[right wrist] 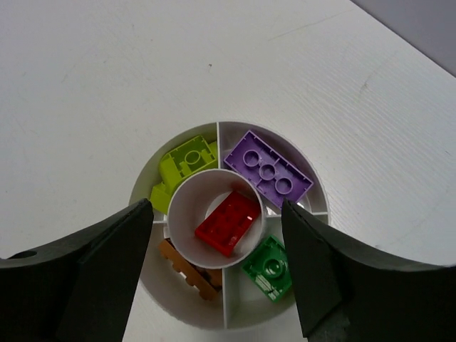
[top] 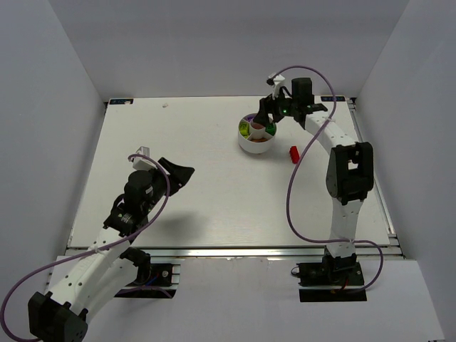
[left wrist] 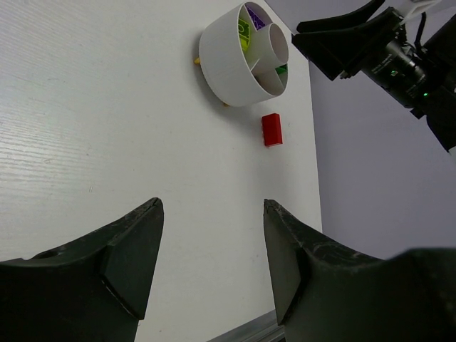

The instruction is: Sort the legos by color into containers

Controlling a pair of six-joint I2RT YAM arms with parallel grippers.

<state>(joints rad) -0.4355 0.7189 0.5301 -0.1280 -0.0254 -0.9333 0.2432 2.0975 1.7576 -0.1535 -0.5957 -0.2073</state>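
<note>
My right gripper moves to the right in the top view, back and down around the loose red lego next, since the lego lies below and back from it.
The round white dish [top: 255, 137] stands at the back right of the table, also in the left wrist view [left wrist: 231, 64]. My right gripper [top: 267, 117] hangs open right over it [right wrist: 215, 206], nothing between its fingers. Below it the dish [right wrist: 242, 312] holds a red lego [right wrist: 228, 223] in the centre well, with purple [right wrist: 268, 169], yellow-green [right wrist: 184, 162], orange [right wrist: 189, 269] and dark green [right wrist: 268, 267] legos each in a separate wedge. Another red lego [top: 293, 153] [left wrist: 271, 130] lies on the table just right of the dish. My left gripper [top: 178, 171] [left wrist: 211, 203] is open and empty, far left of the dish.
White walls enclose the table [top: 214, 206] on the left, back and right. A metal rail [top: 235, 251] runs along the near edge. The right arm's purple cable [top: 296, 185] loops over the table right of the dish.
</note>
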